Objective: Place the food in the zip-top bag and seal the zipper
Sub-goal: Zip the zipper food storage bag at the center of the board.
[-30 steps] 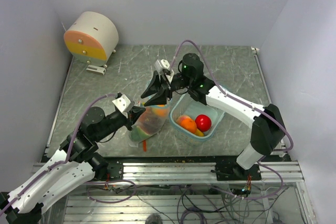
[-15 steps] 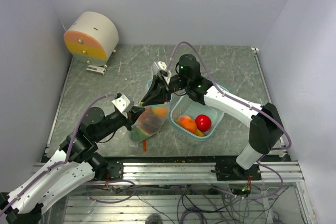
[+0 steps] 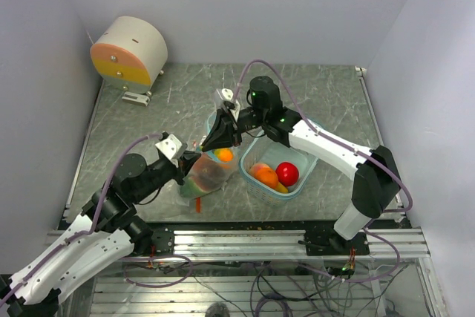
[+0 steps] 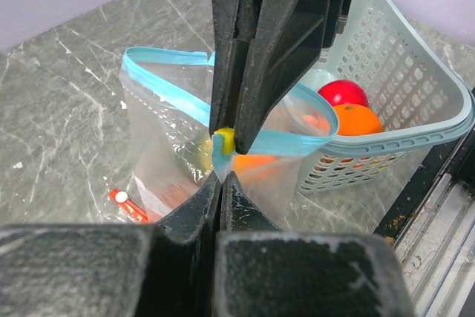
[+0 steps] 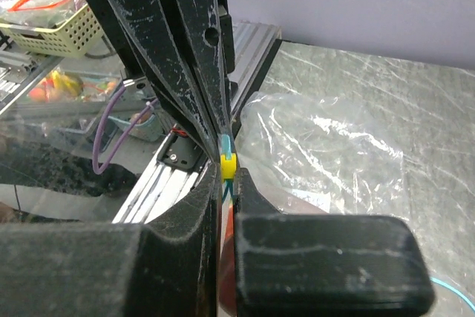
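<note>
My right gripper moves away along the zipper strip to its far end next. The bag's opening is open with the slider beside my left gripper.
The clear zip-top bag with a blue zipper strip stands between the arms, its mouth open in a loop. It holds an orange fruit and other coloured food lower down. My left gripper is shut on the near end of the bag's top edge; it also shows in the top view. My right gripper is shut on the yellow zipper slider, right against the left fingertips. A red ball and an orange fruit lie in the teal tub.
A round white and orange device stands at the back left. A small red piece lies on the table beside the bag. The metal rail runs along the near edge. The tub sits right of the bag.
My right gripper has moved down a little and closed at the slider. The bag has shifted slightly and the orange fruit inside now shows.
</note>
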Available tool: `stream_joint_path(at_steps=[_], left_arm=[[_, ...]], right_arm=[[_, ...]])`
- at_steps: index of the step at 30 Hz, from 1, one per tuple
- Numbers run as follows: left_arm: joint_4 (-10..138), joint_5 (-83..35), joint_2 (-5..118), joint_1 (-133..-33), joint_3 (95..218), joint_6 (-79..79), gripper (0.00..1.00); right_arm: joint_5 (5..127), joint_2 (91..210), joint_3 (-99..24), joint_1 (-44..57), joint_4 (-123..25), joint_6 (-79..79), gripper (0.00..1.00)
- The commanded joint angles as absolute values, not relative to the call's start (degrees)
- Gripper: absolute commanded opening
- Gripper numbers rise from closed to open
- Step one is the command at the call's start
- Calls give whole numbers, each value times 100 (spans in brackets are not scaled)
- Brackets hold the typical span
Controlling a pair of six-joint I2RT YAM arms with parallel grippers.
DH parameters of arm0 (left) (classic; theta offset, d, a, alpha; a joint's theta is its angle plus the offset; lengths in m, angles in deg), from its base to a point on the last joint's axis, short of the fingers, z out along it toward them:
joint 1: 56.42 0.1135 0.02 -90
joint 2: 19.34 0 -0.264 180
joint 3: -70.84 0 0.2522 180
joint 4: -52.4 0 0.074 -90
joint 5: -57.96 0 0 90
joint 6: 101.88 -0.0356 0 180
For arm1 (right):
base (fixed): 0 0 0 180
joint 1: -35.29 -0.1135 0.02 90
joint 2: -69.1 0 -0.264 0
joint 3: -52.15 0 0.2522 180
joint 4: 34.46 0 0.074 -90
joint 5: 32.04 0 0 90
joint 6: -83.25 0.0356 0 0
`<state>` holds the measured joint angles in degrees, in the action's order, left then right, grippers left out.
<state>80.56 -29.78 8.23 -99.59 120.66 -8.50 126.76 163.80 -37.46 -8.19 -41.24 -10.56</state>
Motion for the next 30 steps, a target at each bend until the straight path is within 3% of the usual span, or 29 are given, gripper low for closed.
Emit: stream_joint_path(at_steps=[1,9,30], left_arm=[[7985,-3397,568,-9966,12100,-889,7],[7930,-3662,459,-9961,12059,-835,7],[8008,-6038,-170,-9966,12126,-553,7]], right_arm=[[12521,16271,-3871,-628,-4760,-1449,0],[12480,16245,-3974,-623,-5006,-1591,0],[12064,15988,-3756,-4,-5292,-1877,0]])
